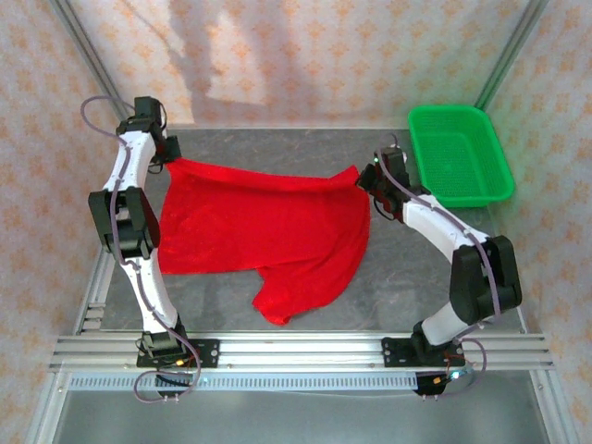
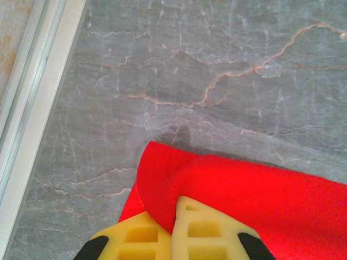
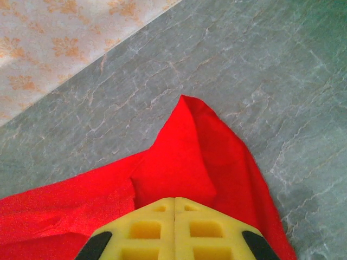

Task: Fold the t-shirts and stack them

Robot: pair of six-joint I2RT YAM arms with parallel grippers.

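Note:
The cloth's corner comes down slightly back onto the spread red cloth below my left gripper next for release, as its far edge still hangs raised.
A bright red t-shirt (image 1: 264,227) hangs stretched between my two grippers over the grey table, its lower part draping down toward the front. My left gripper (image 1: 168,159) pinches the far left corner; in the left wrist view the red cloth (image 2: 227,195) runs into the seam between the closed yellow fingers (image 2: 209,230). My right gripper (image 1: 368,178) holds the far right corner. In the right wrist view the cloth (image 3: 190,157) peaks just beyond the closed yellow fingers (image 3: 146,230). Plain red fabric faces up.
A green plastic mesh basket (image 1: 460,153) stands at the back right of the marble-patterned table (image 1: 407,268). An aluminium rail (image 2: 32,103) runs along the table's left edge. Patterned walls enclose the back and sides.

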